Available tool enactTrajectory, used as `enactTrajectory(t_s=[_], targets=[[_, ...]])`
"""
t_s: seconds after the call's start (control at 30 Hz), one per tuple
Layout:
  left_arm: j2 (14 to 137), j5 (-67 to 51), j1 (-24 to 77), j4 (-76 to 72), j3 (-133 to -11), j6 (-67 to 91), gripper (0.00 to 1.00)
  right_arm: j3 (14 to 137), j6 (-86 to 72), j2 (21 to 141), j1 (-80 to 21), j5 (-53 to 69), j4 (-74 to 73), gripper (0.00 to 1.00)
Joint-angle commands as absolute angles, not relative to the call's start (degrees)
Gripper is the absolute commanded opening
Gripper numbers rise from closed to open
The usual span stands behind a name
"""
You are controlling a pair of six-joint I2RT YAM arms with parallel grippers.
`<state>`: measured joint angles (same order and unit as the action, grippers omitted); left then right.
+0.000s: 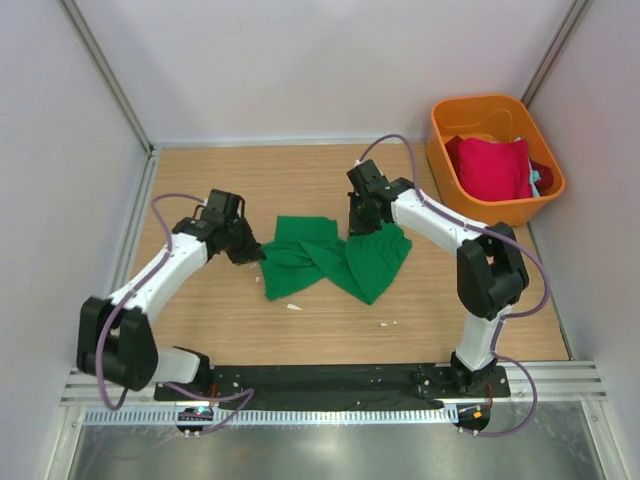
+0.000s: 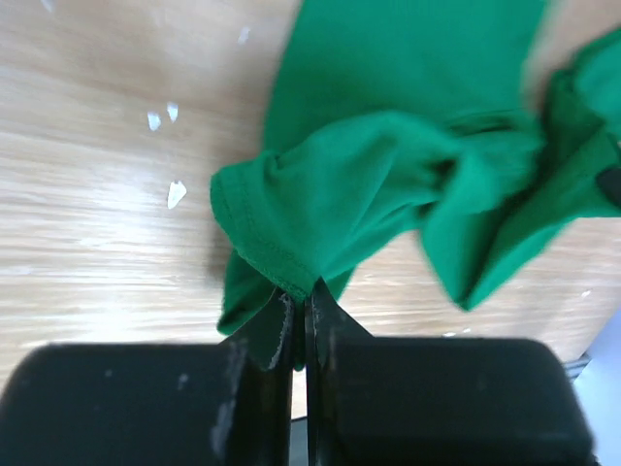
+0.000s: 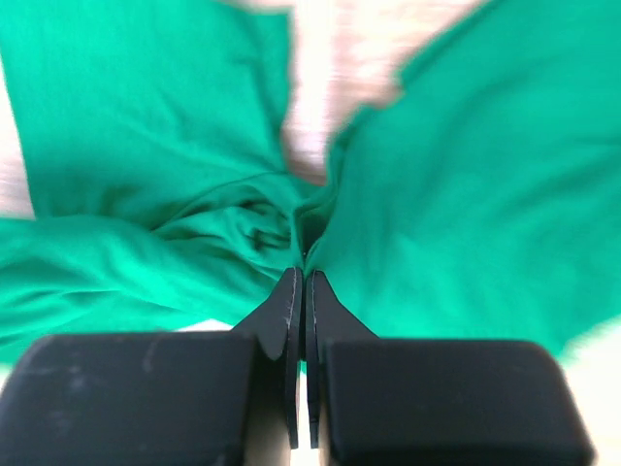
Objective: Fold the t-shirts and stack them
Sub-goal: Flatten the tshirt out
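My right gripper will next move up, then down to release the green t-shirt's edge beside the orange bin (image 1: 470, 115), because that bare tabletop lies to its right in the top view.
The bright green t-shirt (image 1: 335, 258) lies crumpled on the wooden table between the two arms. My left gripper (image 1: 248, 250) is shut on its left hem; the pinched hem shows in the left wrist view (image 2: 281, 233) with the gripper (image 2: 299, 296) below it. My right gripper (image 1: 362, 226) is shut on the shirt a little right of its middle; in the right wrist view the gripper (image 3: 299, 277) pinches a fold of green cloth (image 3: 446, 194). The crimson red t-shirt (image 1: 495, 167) lies in the orange bin (image 1: 470, 115) at the back right. A bit of teal cloth (image 1: 537, 176) shows beside it.
The orange bin stands against the right wall. Small white scraps (image 1: 294, 306) lie on the table in front of the green shirt, also seen in the left wrist view (image 2: 176, 193). Metal frame posts and white walls enclose the table.
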<state>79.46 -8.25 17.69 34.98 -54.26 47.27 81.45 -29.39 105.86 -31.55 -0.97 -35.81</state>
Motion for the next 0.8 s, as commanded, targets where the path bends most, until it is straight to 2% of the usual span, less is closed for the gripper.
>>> enactTrajectory(t_s=[0.0,0.23,0.43,0.67,0.77], targets=[[69.80,-0.37,16.44,43.12,-63.79,44.04,0.00,89.73,-25.93,95.55,-31.29,-12.02,-42.53,0.01],[56.35,7.81,14.68,48.25,-80.48,37.01,0.00,97.38,-24.00,80.09,-27.34,-21.79,-45.79,0.01],[44.76,18.35,14.76,49.22,-85.33,30.33,0.00,94.05,-23.55,62.42,-26.72,-33.03,-43.68,0.01],[41.31,19.78,14.77,47.13,-90.18,24.26,0.00,91.59,-24.95,58.27,-26.63,-30.77,-45.26,0.01],[45.67,17.67,14.77,47.37,-92.71,23.12,0.00,91.23,-26.89,60.90,-26.63,-28.40,-44.75,0.01]])
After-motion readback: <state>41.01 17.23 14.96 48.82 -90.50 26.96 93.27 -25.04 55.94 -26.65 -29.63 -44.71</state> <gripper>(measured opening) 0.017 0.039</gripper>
